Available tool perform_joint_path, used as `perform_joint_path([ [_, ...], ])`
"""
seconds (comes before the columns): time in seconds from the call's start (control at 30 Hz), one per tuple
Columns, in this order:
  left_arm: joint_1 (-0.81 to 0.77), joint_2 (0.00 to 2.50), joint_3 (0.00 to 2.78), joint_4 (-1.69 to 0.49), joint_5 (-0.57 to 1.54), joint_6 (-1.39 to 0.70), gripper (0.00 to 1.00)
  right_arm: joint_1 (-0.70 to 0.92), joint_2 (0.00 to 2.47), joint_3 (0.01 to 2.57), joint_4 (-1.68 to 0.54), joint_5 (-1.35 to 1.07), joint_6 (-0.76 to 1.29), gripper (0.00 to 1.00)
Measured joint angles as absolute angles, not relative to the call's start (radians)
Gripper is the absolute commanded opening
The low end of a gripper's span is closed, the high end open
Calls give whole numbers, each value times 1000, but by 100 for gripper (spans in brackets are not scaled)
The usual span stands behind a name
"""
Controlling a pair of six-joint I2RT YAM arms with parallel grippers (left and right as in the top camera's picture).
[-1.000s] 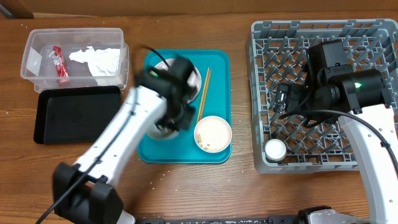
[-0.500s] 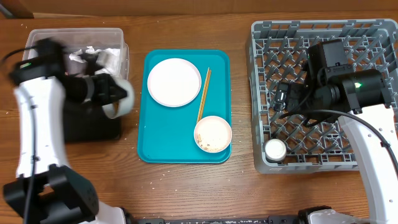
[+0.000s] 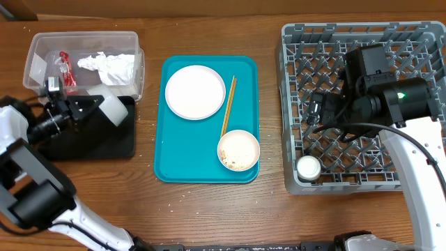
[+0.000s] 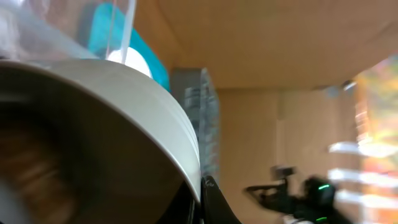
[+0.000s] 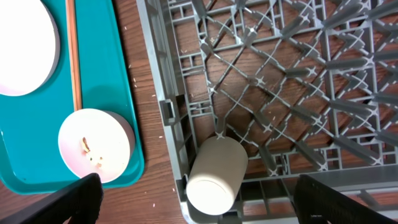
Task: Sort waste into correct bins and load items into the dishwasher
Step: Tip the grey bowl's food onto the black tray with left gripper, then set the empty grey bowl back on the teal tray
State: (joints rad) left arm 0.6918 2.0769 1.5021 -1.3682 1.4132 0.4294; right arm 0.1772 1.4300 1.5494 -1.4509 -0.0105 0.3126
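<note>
Next, my left gripper swings over the teal tray's bare near corner (image 3: 180, 148) to its right in the overhead view, levels the tipped bowl, lowers and releases it.
My left gripper (image 3: 93, 111) is shut on a small pale bowl (image 3: 113, 111) and holds it tipped on its side over the black tray (image 3: 83, 139). In the left wrist view the bowl's rim (image 4: 155, 124) fills the frame beside one finger (image 4: 208, 199). The clear tub (image 3: 35, 49) holds the red wrapper (image 3: 66, 70) and the white napkin (image 3: 108, 66). The plate (image 3: 195, 92), the chopsticks (image 3: 228, 106) and a bowl with rice scraps (image 3: 238, 150) lie on the teal tray (image 3: 205, 174). My right gripper (image 5: 199, 183) is open above the grey rack (image 3: 362, 42), over the white cup (image 5: 217, 174).
The teal tray sits between the bins and the rack. Loose rice grains dot the wooden table in front of it. In the right wrist view the rice bowl (image 5: 96, 146) lies just left of the rack's wall (image 5: 168, 112).
My left arm has swung from the teal tray to the far left with the bowl, which is now tipped over the black tray. The plate is uncovered. The right arm has not moved.
</note>
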Motion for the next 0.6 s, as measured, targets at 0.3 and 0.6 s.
perform_joint_path([
  [0.3, 692, 2123, 1505, -1486, 1505, 450, 4, 177, 1430, 1549, -1451, -10, 313, 100],
  [0.6, 561, 1982, 1665, -1623, 1326, 622, 4, 177, 1430, 1549, -1450, -10, 313, 100],
])
